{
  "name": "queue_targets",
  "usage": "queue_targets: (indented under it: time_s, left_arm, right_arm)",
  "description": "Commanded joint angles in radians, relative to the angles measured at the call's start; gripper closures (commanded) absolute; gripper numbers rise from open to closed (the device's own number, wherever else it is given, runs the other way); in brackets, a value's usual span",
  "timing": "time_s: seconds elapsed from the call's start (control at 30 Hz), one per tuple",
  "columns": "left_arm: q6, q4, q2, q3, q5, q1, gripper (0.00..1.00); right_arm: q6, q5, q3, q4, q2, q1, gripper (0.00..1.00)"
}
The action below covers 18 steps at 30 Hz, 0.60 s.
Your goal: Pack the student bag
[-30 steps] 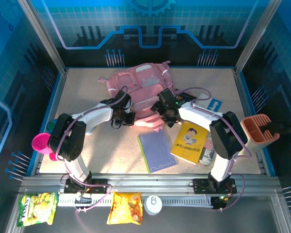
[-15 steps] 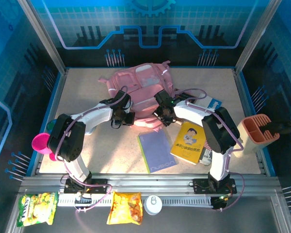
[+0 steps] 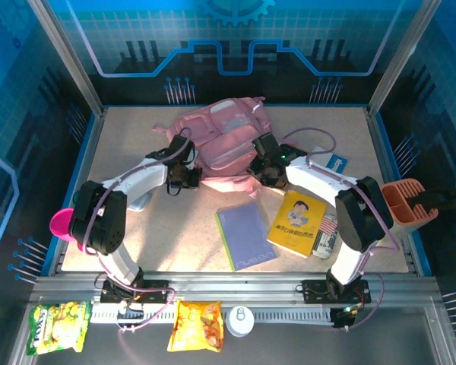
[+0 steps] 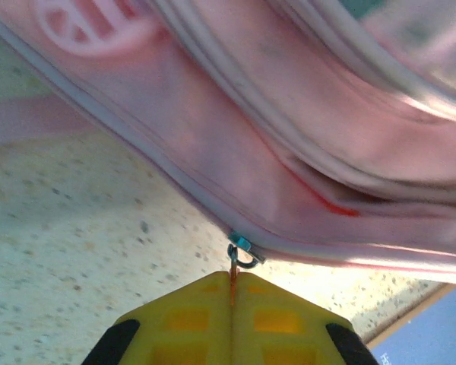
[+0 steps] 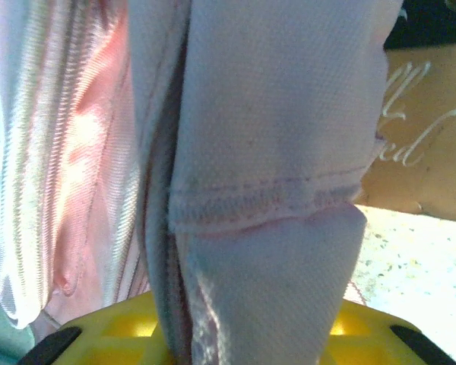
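Observation:
Next, my left gripper moves outward along the bag's zip seam toward the pale pink strap (image 4: 70,114). It then releases the pull, as that strap lies outward of my gripper.
The student bag (image 3: 220,135), a soft pink backpack, lies at the back middle of the table. My left gripper (image 3: 184,179) is at its near left edge. In the left wrist view its yellow jaws (image 4: 233,277) are shut on a thin orange zip pull hanging from a metal ring (image 4: 245,255) on the bag's seam (image 4: 304,190). My right gripper (image 3: 264,169) is at the bag's near right edge. In the right wrist view a band of the bag's pale pink fabric (image 5: 266,152) runs down between the right gripper's (image 5: 239,323) yellow jaws, which are closed on it.
A purple notebook (image 3: 245,236) and a yellow book (image 3: 298,222) lie in front of the bag. A blue card (image 3: 336,162) and a peach pen holder (image 3: 406,201) are at the right, a pink cup (image 3: 61,224) at the left edge. Snack bags (image 3: 195,325) lie below the rail.
The right gripper has closed on the bag's fabric. Both arms have risen a little and moved apart.

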<state>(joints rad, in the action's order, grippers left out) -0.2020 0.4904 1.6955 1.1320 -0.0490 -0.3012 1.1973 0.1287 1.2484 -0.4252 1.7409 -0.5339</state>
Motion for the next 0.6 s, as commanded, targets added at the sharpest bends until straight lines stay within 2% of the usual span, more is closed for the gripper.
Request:
queue_targets:
  time_s: [0.0,0.17,0.27,0.3,0.4,0.57]
  left_arm:
    - [0.024,0.036,0.023,0.048,0.041,0.074,1.00]
    - [0.029,0.026,0.102,0.144,0.023,0.139,1.00]
    - [0.032,0.051,0.152,0.213,0.065,0.169,1.00]
    - [0.030,0.062,0.165,0.235,0.075,0.176,0.97]
    - [0.026,0.066,0.180,0.262,0.095,0.192,0.85]
    - [-0.043,0.067,0.084,0.219,0.115,0.195,0.49]
  right_arm:
    - [-0.078,0.032,0.007,0.049,-0.066,0.031,0.68]
    - [-0.090,-0.020,0.013,0.071,-0.067,0.033,0.67]
    - [-0.087,-0.060,0.019,0.087,-0.054,0.029,0.68]
    - [-0.085,-0.071,0.021,0.092,-0.049,0.028,0.68]
    - [-0.088,-0.083,0.036,0.097,-0.039,0.016,0.68]
    - [-0.078,-0.082,0.087,0.096,0.016,-0.033,0.68]
